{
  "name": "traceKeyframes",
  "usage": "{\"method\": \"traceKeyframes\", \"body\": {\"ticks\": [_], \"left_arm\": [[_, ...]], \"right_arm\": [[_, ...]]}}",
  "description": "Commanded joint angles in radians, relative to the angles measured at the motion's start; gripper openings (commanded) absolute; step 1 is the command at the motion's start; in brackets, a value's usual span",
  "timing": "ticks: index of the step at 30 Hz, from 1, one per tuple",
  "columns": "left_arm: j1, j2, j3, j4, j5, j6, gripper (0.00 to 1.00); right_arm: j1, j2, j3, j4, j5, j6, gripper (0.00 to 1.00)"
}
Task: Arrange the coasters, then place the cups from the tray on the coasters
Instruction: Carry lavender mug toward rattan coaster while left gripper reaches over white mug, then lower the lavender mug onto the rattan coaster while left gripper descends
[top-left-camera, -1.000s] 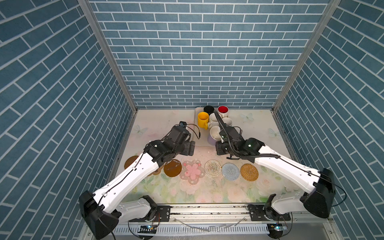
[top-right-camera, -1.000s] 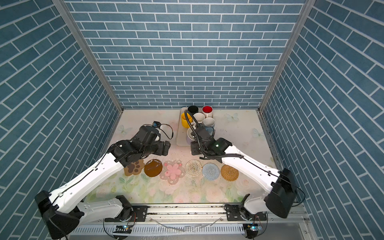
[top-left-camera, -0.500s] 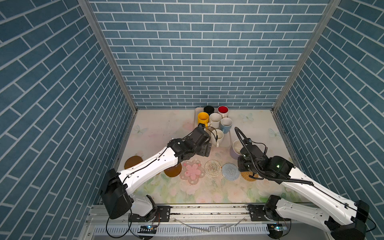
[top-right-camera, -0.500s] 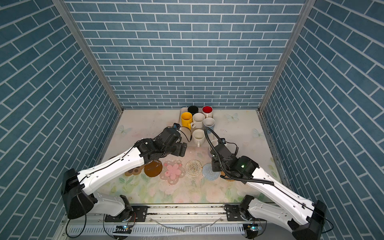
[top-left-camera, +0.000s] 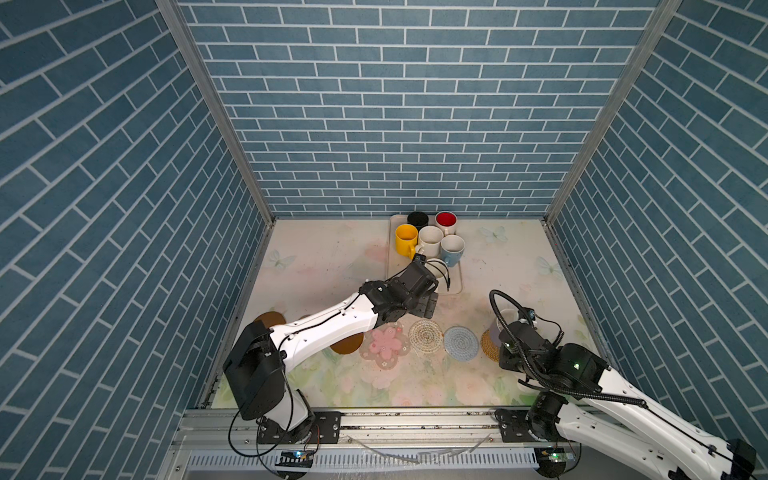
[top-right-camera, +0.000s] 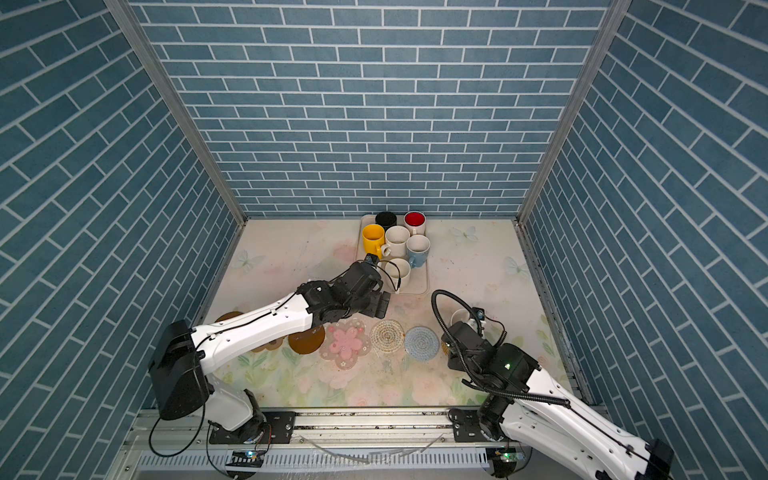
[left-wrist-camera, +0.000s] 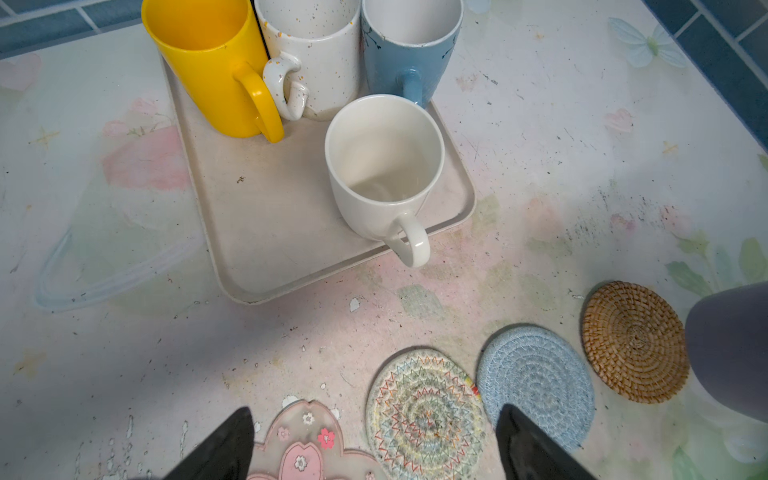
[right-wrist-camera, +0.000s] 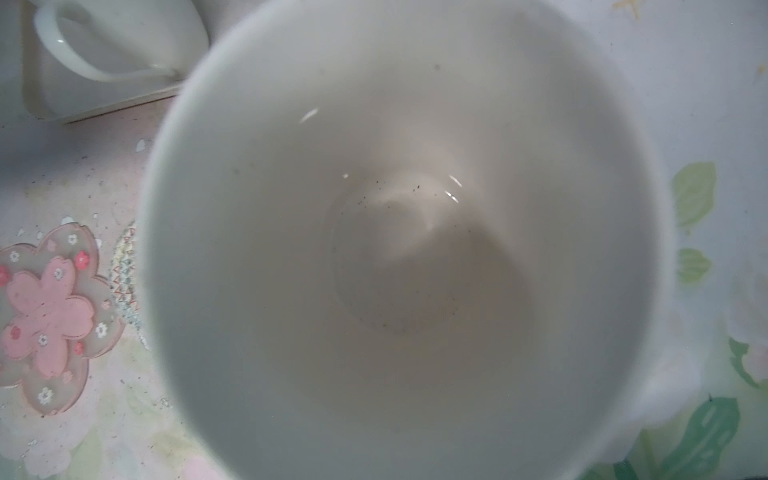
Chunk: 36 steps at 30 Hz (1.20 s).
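The tan woven coaster (top-left-camera: 487, 351) lies bare below my right gripper. My right gripper needs to lower the lavender cup toward the light blue round, onto that coaster, and let go.
My right gripper (top-left-camera: 512, 332) is shut on the lavender cup (top-left-camera: 495, 332), whose white inside fills the right wrist view (right-wrist-camera: 399, 249). The cup hangs over the tan woven coaster (top-left-camera: 487, 351); whether it touches I cannot tell. My left gripper (top-left-camera: 430, 305) is open just in front of the tray (top-left-camera: 454, 287), its fingertips (left-wrist-camera: 239, 432) empty above the pink flower coaster (left-wrist-camera: 303, 453) and white woven coaster (left-wrist-camera: 424, 415). On the tray stand yellow (top-left-camera: 405, 240), black (top-left-camera: 417, 218), red-inside (top-left-camera: 445, 220), speckled cream (top-left-camera: 430, 242), light blue (top-left-camera: 452, 249) and plain cream-white (left-wrist-camera: 384, 166) cups.
The coasters lie in a row along the front: a brown disc (top-left-camera: 270, 319) far left, another brown disc (top-left-camera: 348, 347), the flower, the white round, the light blue round (top-left-camera: 460, 343), the tan round. The left arm covers the stretch between the two discs. Blue brick walls close in three sides.
The right gripper has carried the lavender cup from the tray down to the front right, over the tan coaster. The left gripper swung from the left coasters to the tray's front edge.
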Motion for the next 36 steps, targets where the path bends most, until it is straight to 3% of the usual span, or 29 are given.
{"method": "traceKeyframes", "body": {"ticks": [1, 18, 36], "left_arm": [[-0.007, 0.014, 0.014, 0.021, 0.006, -0.008, 0.92], [-0.008, 0.021, -0.038, 0.056, 0.016, -0.021, 0.92], [-0.008, 0.032, -0.057, 0.062, 0.014, -0.018, 0.92]], "right_arm": [[-0.006, -0.019, -0.024, 0.023, 0.059, 0.080, 0.00], [-0.074, 0.031, -0.102, 0.143, -0.010, 0.057, 0.00], [-0.096, 0.121, -0.144, 0.219, -0.010, 0.033, 0.00]]}}
